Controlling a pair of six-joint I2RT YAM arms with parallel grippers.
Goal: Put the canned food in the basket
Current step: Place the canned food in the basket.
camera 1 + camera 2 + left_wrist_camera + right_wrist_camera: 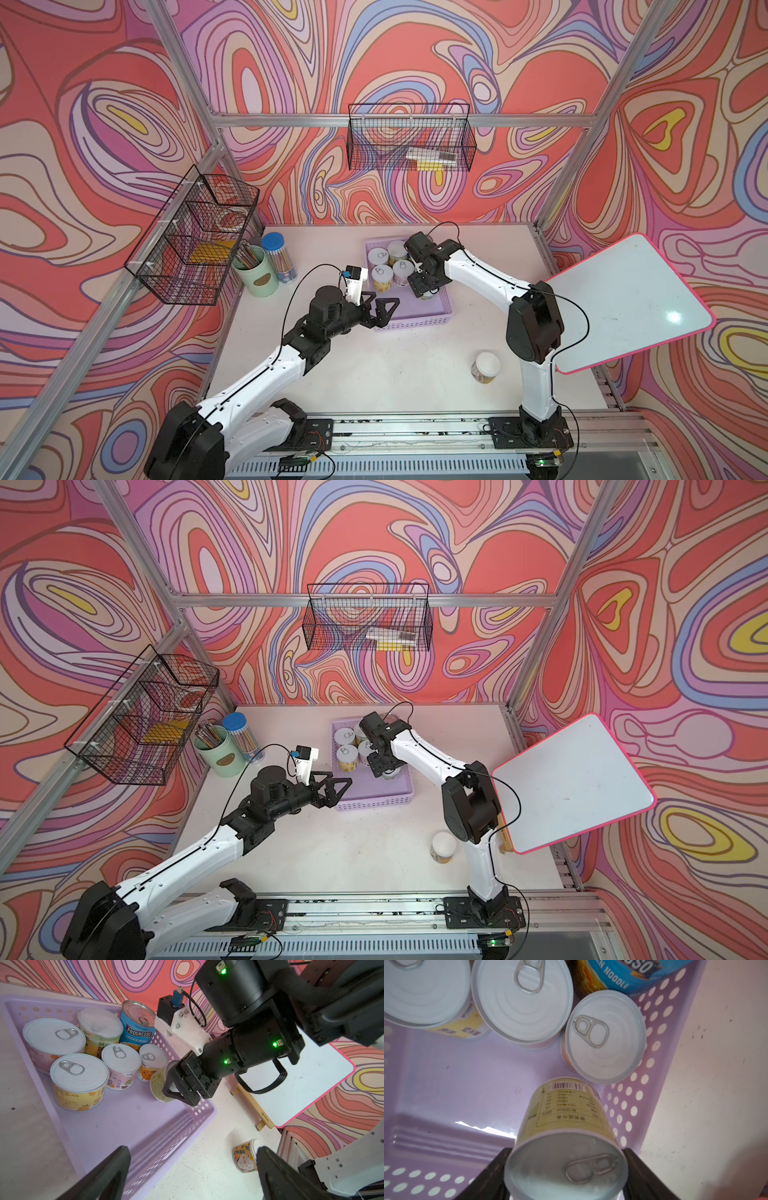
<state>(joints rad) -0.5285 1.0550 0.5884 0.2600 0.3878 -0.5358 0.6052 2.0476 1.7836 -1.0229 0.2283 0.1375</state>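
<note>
My right gripper should go down next and release the pale green-yellow can [564,1113] on the basket's bare bottom beside the nearest white-lidded can, as that spot is empty.
The lilac basket [415,322] [374,803] sits at the table's middle back. Several white-lidded cans [80,1076] and a taller blue can [138,1028] stand inside it. My right gripper [424,289] [565,1153] is shut on a pale green-yellow can [564,1113] [158,1082], which hangs tilted low over the basket's right part, beside another can [604,1039]. I cannot tell whether it touches the floor of the basket [446,1084]. My left gripper [380,309] [193,1153] is open and empty over the basket's front left corner. One orange-patterned can [485,368] [443,848] [245,1155] stands alone on the table, front right.
A mint-green pen cup [255,270] and a blue-lidded pencil jar [279,257] stand at the back left. A pink-edged whiteboard [623,299] leans at the right edge. Black wire baskets hang on the left frame [195,232] and back rail [409,137].
</note>
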